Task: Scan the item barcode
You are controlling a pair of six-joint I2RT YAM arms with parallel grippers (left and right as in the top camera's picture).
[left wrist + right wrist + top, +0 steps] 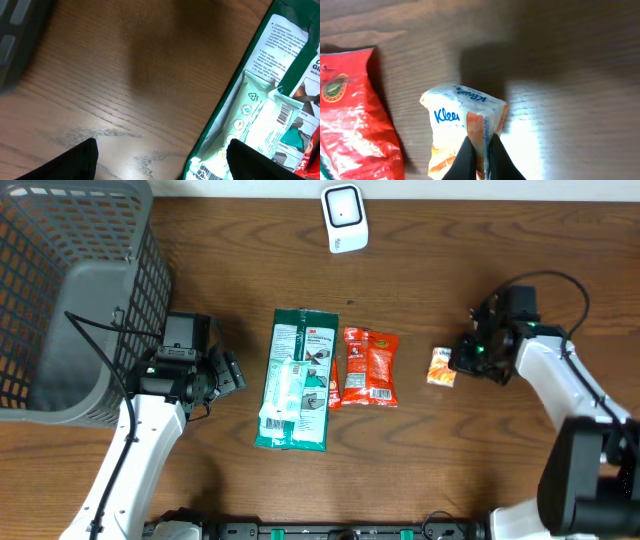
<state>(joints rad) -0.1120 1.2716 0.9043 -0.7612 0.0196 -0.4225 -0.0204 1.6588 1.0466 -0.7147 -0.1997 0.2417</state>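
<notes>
I will next move my right gripper to the left in the overhead view, beside the red snack packet's far end (405,322), and let go of the pack (441,366), because bare wood shows there.
A small white-and-orange tissue pack (441,366) (457,120) is held up off the table, right of centre. My right gripper (462,358) (481,155) is shut on the pack's edge, pinching the wrapper between its fingertips. The white barcode scanner (344,218) stands at the far middle. A green-and-white packet (296,378) (260,100) and a red snack packet (370,366) (355,120) lie side by side in the centre. My left gripper (228,372) (160,162) hangs open over bare wood just left of the green packet, holding nothing.
A large grey mesh basket (70,290) fills the far left corner, close behind my left arm. Cables run along both arms.
</notes>
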